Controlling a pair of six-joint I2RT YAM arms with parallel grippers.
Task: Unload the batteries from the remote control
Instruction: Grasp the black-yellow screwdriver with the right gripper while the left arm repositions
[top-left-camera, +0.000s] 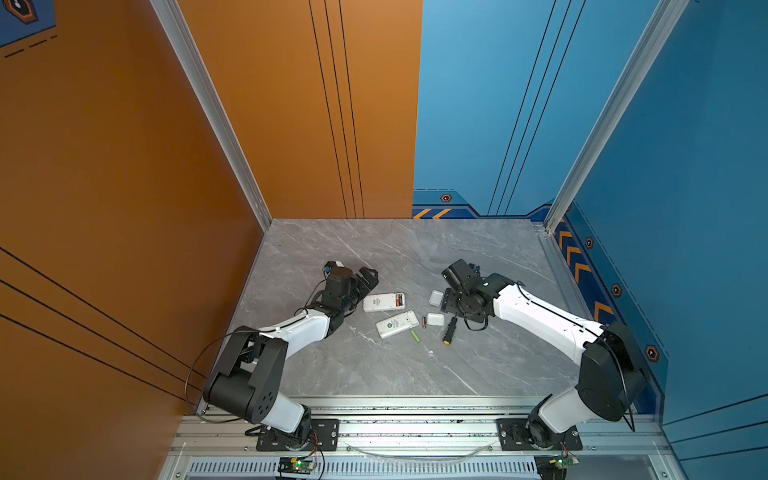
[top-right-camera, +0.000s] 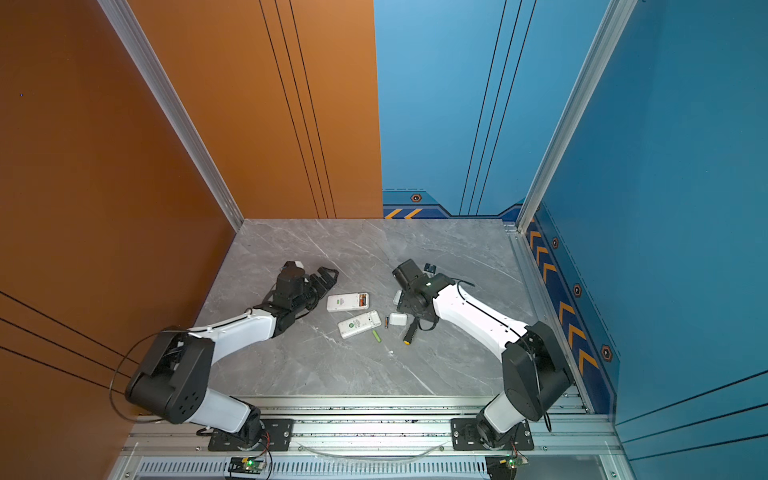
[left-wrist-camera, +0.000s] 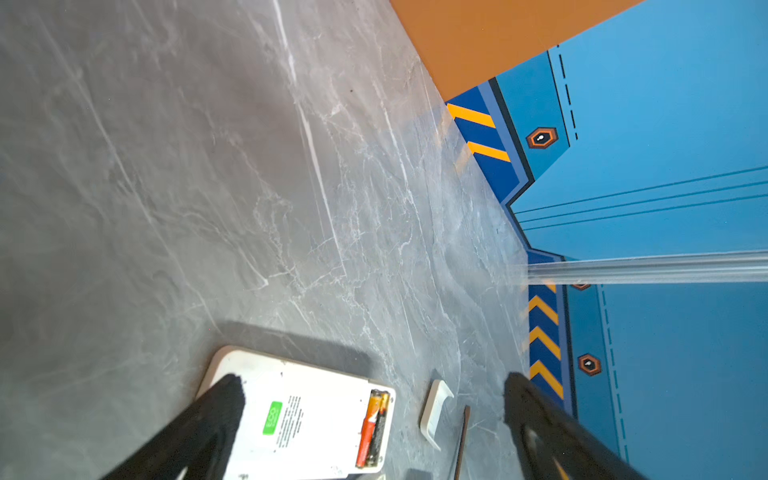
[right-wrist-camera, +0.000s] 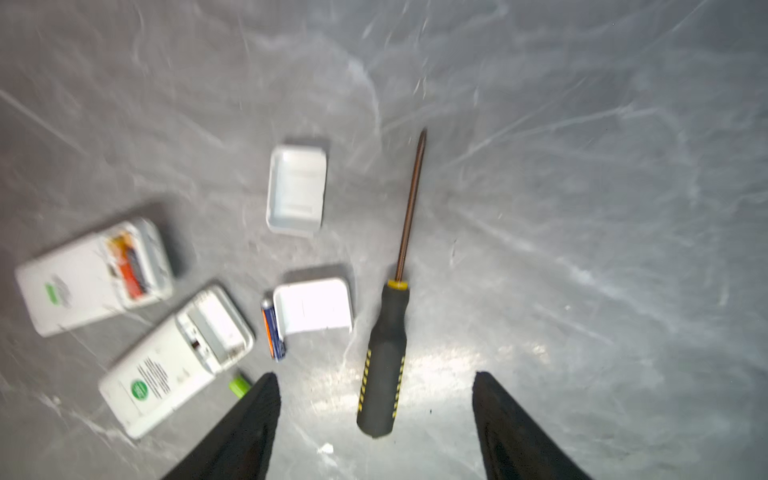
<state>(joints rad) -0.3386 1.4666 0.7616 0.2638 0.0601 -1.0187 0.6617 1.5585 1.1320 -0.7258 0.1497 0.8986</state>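
The near half of the screwdriver handle (top-left-camera: 449, 335) (right-wrist-camera: 380, 397) is lower and farther back than the open fingers, so my right gripper needs to go down and back onto it next.
Two white remote controls lie mid-table. The farther remote (top-left-camera: 380, 302) (left-wrist-camera: 316, 415) has an orange-red and a dark battery (left-wrist-camera: 372, 432) in its uncovered compartment. The nearer remote (top-left-camera: 397, 324) (right-wrist-camera: 166, 365) shows an empty compartment. Beside it lie a loose lime green battery (top-left-camera: 415, 336) (right-wrist-camera: 239, 386) and a dark blue battery (top-left-camera: 424, 322) (right-wrist-camera: 273, 332). My left gripper (top-left-camera: 370, 275) (left-wrist-camera: 374, 386) is open just above the farther remote's closed end, holding nothing. My right gripper (top-left-camera: 445, 302) (right-wrist-camera: 374, 382) is open over the screwdriver handle, its fingers well apart from the handle on both sides.
A black-and-yellow screwdriver (top-left-camera: 449, 330) (right-wrist-camera: 384, 374) lies on the grey marble table (top-left-camera: 374, 370). Two white lids rest near it, one farther (top-left-camera: 436, 297) (right-wrist-camera: 297, 191) and one nearer (top-left-camera: 435, 319) (right-wrist-camera: 316, 307). Orange and blue walls enclose the table on three sides.
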